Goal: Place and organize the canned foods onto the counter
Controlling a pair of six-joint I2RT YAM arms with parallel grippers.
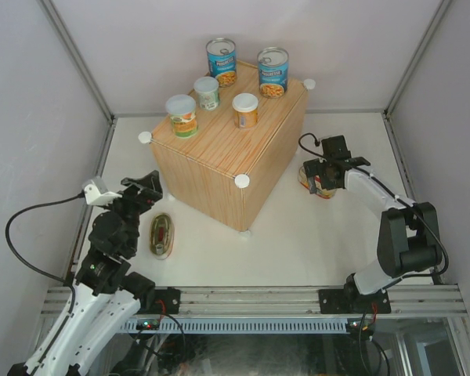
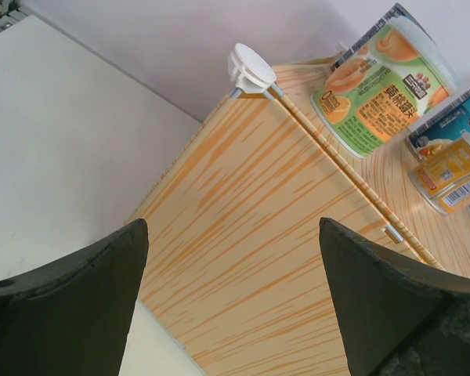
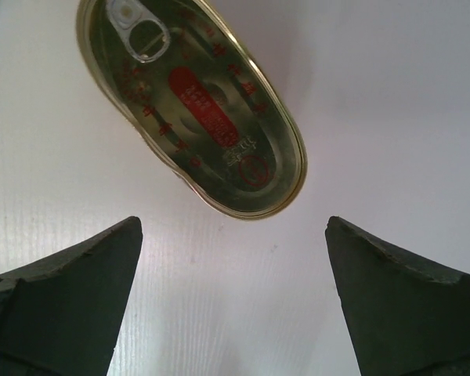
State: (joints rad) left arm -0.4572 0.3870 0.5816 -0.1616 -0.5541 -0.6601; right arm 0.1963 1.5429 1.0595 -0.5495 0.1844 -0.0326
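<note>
I should move my right gripper down and forward until its fingers are on either side of the end of the oval tin opposite the pull ring (image 1: 327,193) (image 3: 254,174), since the oval tin lies below, just beyond its fingertips.
The counter (image 1: 211,168) is a wood-grain box with white corner knobs. On its top stand two tall blue cans (image 1: 221,61) (image 1: 272,72) and three small pale-lidded cans (image 1: 182,115) (image 1: 207,92) (image 1: 245,110). One flat oval tin (image 1: 162,235) lies on the table left of the counter. My left gripper (image 1: 146,190) (image 2: 233,266) hovers just behind that tin, open and empty, facing the counter's side (image 2: 258,219). A second oval tin (image 1: 319,188) (image 3: 192,102) lies right of the counter. My right gripper (image 1: 323,174) (image 3: 233,235) is open above it, the tin just beyond the fingertips.
The left wrist view shows a corner knob (image 2: 251,69), the green-labelled can (image 2: 384,86) and an orange-labelled can (image 2: 450,172) on the counter top. Pale walls enclose the white table on three sides. The arm bases sit on the rail (image 1: 251,301) at the near edge.
</note>
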